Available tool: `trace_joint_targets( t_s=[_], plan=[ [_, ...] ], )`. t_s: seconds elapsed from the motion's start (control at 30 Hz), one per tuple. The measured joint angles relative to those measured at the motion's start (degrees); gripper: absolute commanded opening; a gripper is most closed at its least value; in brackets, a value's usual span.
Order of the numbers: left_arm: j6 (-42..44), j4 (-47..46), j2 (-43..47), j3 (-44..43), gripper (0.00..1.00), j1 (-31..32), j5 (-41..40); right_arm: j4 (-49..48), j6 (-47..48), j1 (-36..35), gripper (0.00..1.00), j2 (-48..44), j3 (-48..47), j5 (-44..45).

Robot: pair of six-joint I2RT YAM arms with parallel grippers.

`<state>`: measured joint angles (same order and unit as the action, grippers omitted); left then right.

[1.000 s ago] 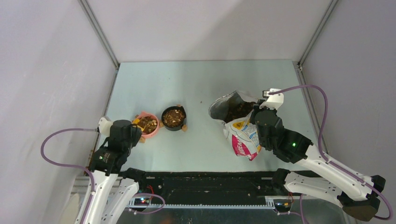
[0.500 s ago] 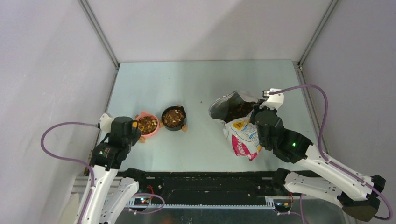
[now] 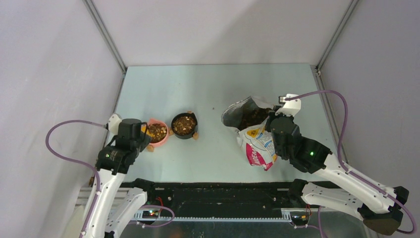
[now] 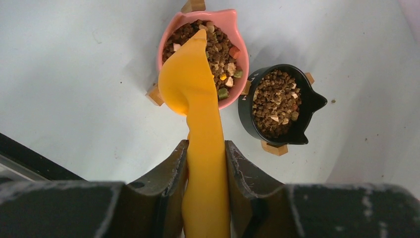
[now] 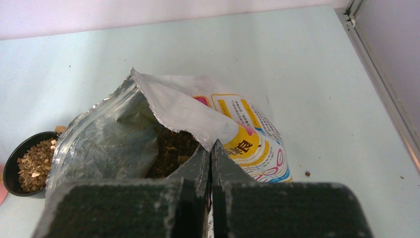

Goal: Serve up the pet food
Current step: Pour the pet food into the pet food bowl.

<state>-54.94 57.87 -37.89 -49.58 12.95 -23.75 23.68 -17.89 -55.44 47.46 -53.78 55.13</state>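
Observation:
Both bowls are filled, so my left gripper should cross to its right in the top view, go down to bare tabletop between bowls and bag and release the scoop [image 4: 190, 84].
The pet food fills a pink bowl [image 4: 233, 29] as kibble [image 4: 218, 49] and a black bowl [image 4: 252, 114] as kibble [image 4: 275, 96]; more lies in the open printed bag [image 5: 247, 144], seen as a dark mass [image 5: 173, 148]. My left gripper [image 4: 205, 148] is shut on the handle of a yellow scoop [image 4: 190, 84], whose head hangs over the pink bowl's near rim. My right gripper [image 5: 210, 148] is shut on the bag's open edge and holds it up. In the top view the left gripper [image 3: 141, 133] is beside the pink bowl [image 3: 153, 120], and the right gripper [image 3: 271, 119] is at the bag [image 3: 257, 146].
The black bowl [image 3: 193, 116] stands just right of the pink one; both rest on small wooden feet. Grey walls close in the table on the left, back and right. A few loose kibble bits lie on the table near the bag [image 5: 307, 174].
My left arm has shifted slightly away from the table's near edge, with the scoop still at the pink bowl. The right arm and bag have not moved.

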Motion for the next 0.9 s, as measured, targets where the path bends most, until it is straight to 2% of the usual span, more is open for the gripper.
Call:
trace_joint_targets(
  t_s=[0.73,0.9],
  plan=[
    [6.4,-3.7,-11.5,-3.4,0.00,0.0,6.1,-0.4,0.2,0.3,0.00,0.3,0.0,0.0],
    [6.6,-3.0,-13.8,-6.3,0.00,0.0,6.1,-0.4,0.2,0.4,0.00,0.3,0.0,0.0]
  ],
)
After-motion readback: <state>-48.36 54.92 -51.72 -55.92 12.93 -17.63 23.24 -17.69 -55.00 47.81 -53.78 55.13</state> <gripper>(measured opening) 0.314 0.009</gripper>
